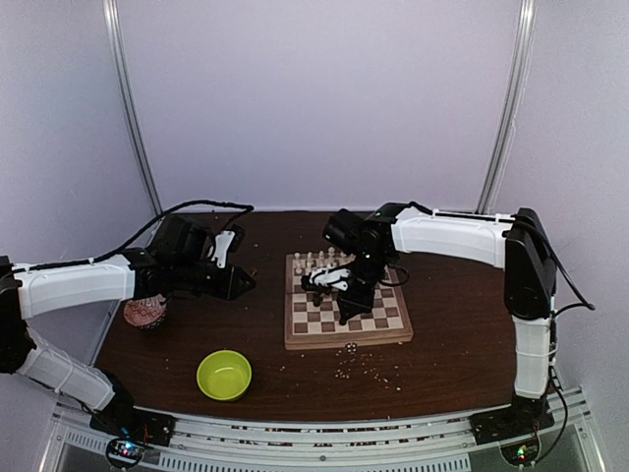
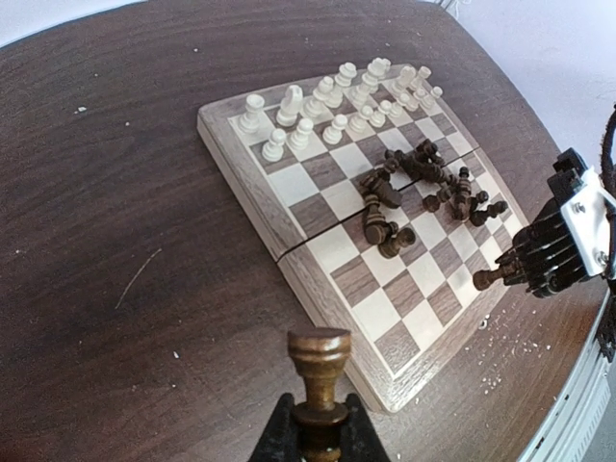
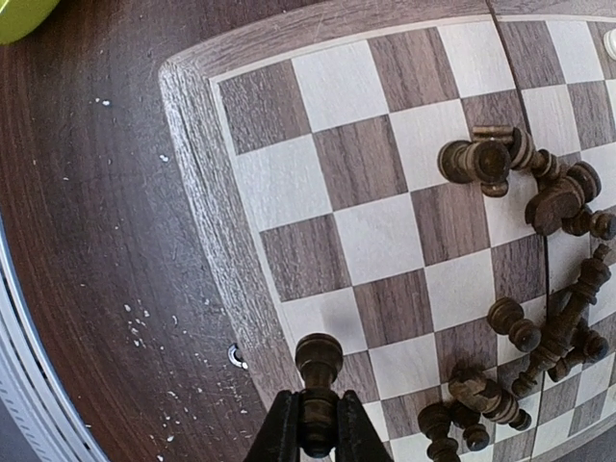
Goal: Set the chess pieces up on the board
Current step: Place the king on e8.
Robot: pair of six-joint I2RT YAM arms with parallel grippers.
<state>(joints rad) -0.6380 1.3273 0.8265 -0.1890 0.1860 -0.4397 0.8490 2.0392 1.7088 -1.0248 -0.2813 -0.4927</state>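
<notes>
The robot will next turn its left gripper and swing it to that gripper's right in the top view, where the board's rim [image 1: 290, 313] [image 2: 330, 308] is, and release the piece to the right gripper.
The board [image 1: 295, 334] lies mid-table. Cream pieces [image 1: 316, 261] stand in its two far rows, also in the left wrist view [image 2: 337, 106]. Dark brown pieces [image 2: 423, 183] lie toppled in a heap at mid-board, also in the right wrist view [image 3: 539, 289]. My left gripper [image 1: 246, 283] is left of the board, above the bare table, shut on a dark brown piece with a flat top [image 2: 320, 371]. My right gripper [image 1: 346, 317] is over the board's near rows, shut on a dark brown pawn [image 3: 319, 361] above squares beside the rim [image 3: 207, 192].
A lime-green bowl [image 1: 224, 375] sits at the front left. A red-and-white patterned cup [image 1: 145, 312] stands under the left arm. Pale crumbs [image 1: 369, 369] lie in front of the board. A small metal ring [image 3: 237, 356] lies by the rim.
</notes>
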